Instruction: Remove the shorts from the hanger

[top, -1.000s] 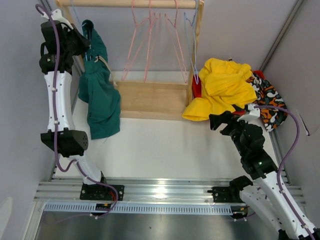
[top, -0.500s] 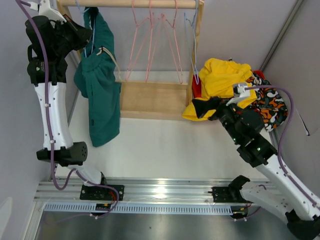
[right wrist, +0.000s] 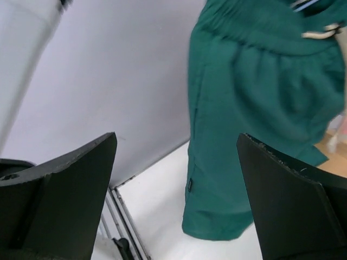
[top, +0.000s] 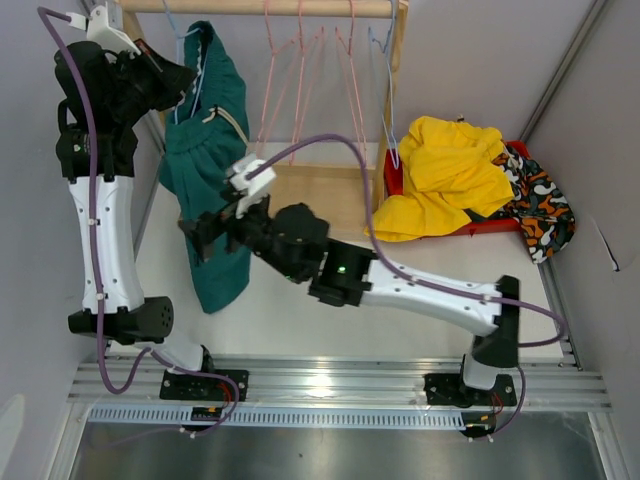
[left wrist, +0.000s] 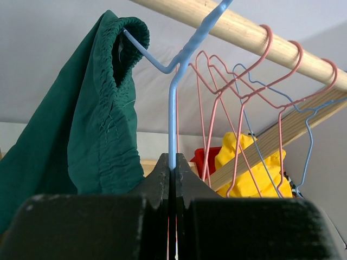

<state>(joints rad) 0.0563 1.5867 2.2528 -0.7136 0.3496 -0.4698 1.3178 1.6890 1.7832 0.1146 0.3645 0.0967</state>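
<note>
The right gripper should push to the left in the top view onto the green shorts' side edge point(right wrist: 194, 153) and close, because that edge hangs between its spread fingers.
The dark green shorts point(top: 208, 165) hang from a blue wire hanger point(left wrist: 172, 81) on the wooden rail point(top: 260, 7). My left gripper point(top: 183, 78) is shut on the hanger's wire point(left wrist: 172, 162) just below the hook, with the shorts point(left wrist: 81, 135) draped to its right. My right gripper point(top: 197, 238) is open and reaches across the table to the lower part of the shorts point(right wrist: 255, 108). Its wide-apart fingers point(right wrist: 65, 189) frame the hem without touching it. The yellow shorts point(top: 450, 175) and the patterned shorts point(top: 540, 205) lie heaped at the right.
Several empty pink hangers point(top: 300, 80) and one blue hanger point(top: 385, 60) hang on the rail. A red bin point(top: 395, 178) under the heaped shorts stands at the back right. A wooden base board point(top: 300, 195) lies under the rail. Grey walls close in on both sides.
My right arm has swung from the heap at the right across the table to the green shorts. My left gripper has shifted the hanger and shorts a little to the right.
</note>
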